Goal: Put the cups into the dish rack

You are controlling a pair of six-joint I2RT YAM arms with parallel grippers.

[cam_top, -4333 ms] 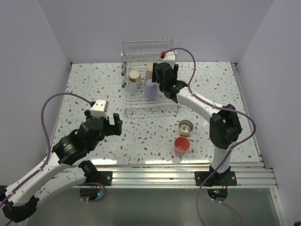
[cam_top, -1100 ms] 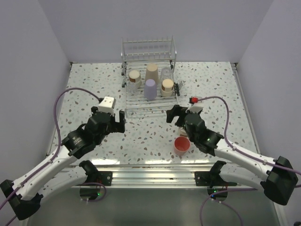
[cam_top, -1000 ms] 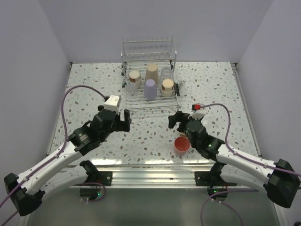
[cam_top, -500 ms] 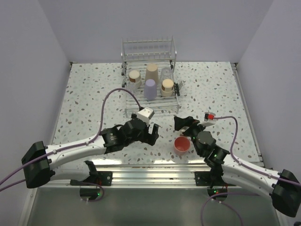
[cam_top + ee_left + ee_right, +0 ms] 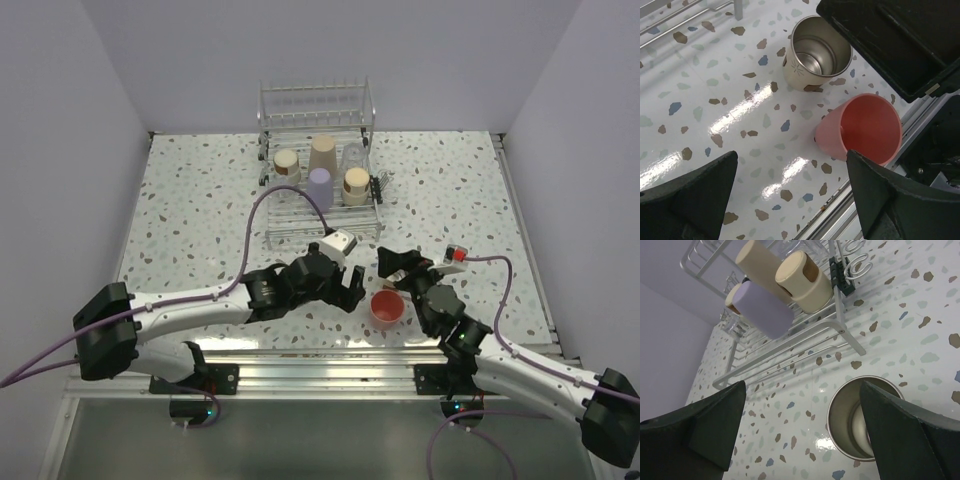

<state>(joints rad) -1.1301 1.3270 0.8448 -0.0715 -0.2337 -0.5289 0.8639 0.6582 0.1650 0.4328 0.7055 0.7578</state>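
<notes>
I will move my left gripper down and toward the right in the top view next, onto the coral-pink cup's rim (image 5: pixel 374 301) (image 5: pixel 842 131), because the cup stands below it on that side.
The wire dish rack (image 5: pixel 272 228) at the back holds several cups upside down: a tall beige one (image 5: pixel 322 153), a lavender one (image 5: pixel 319 186), two short cream ones and a clear one (image 5: pixel 352 155). On the table, a coral-pink cup (image 5: pixel 387 308) stands upright, and a metallic cup (image 5: pixel 815 50) stands upright just behind it. My left gripper (image 5: pixel 350 288) hovers open, just left of the coral-pink cup (image 5: pixel 862 131). My right gripper (image 5: pixel 397 263) is open above the metallic cup (image 5: pixel 860 425), which lies under its right finger. Both grippers are empty.
The rack's front rail (image 5: pixel 790 351) lies just beyond the right gripper, with a small side basket (image 5: pixel 852 265) at its right end. The right gripper's black body (image 5: pixel 900 40) crowds the left wrist view. The metal rail along the table's near edge (image 5: pixel 330 350) runs close in front of the coral-pink cup.
My left arm has swung far to the right, from the left half of the table to beside the coral-pink cup. The right gripper has pulled back from the rack to over the metallic cup.
</notes>
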